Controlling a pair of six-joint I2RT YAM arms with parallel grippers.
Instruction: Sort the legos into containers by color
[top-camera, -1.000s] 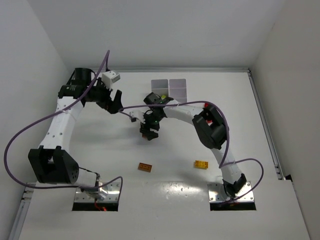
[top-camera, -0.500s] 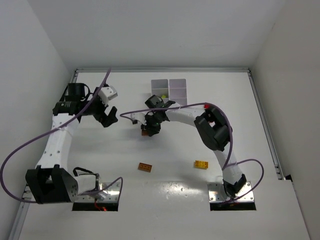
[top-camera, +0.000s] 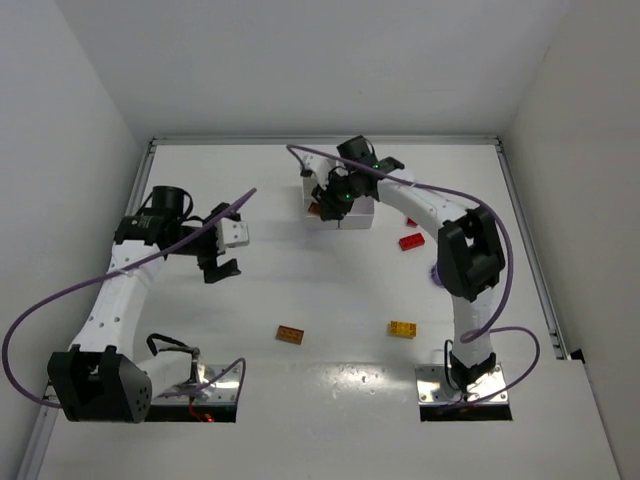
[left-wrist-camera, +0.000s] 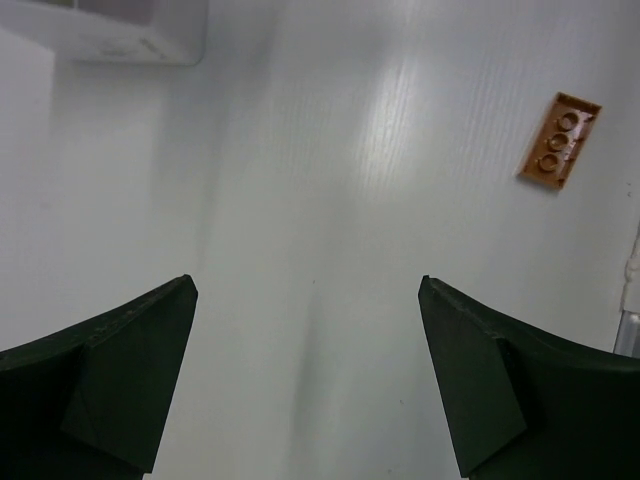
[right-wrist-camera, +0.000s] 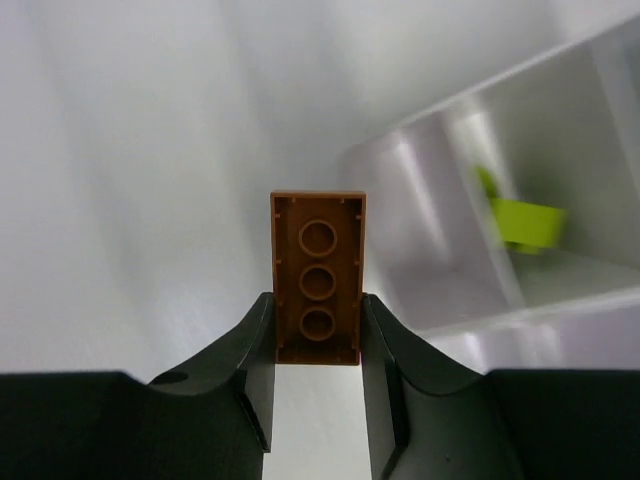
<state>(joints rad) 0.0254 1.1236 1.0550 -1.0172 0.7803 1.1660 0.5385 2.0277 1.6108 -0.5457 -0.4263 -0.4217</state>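
Note:
I will next move my right gripper to the right in the wrist view, over the narrow empty cell (right-wrist-camera: 433, 220), and release the orange-brown lego, as its neighbor holds lime.
My right gripper (right-wrist-camera: 317, 310) is shut on an orange-brown lego (right-wrist-camera: 318, 265), held by its long sides with its hollow underside facing the camera. It hangs just left of the white containers tray (right-wrist-camera: 440, 200), where a lime lego (right-wrist-camera: 525, 222) lies in one cell. From above, the right gripper (top-camera: 328, 197) sits at the tray's (top-camera: 358, 213) left edge. My left gripper (top-camera: 215, 262) is open over bare table. Its wrist view shows the gripper (left-wrist-camera: 305, 285) empty, with another orange-brown lego (left-wrist-camera: 558, 153) off to the upper right.
Loose bricks lie on the table: an orange-brown one (top-camera: 291, 335), a yellow one (top-camera: 403, 328), a red one (top-camera: 410, 240). A purple piece (top-camera: 437, 272) peeks out beside the right arm. White walls close the table at the back and both sides.
My right gripper closed on the orange-brown lego at mid-table and carried it back to the tray's left edge. The left arm moved nearer, still open.

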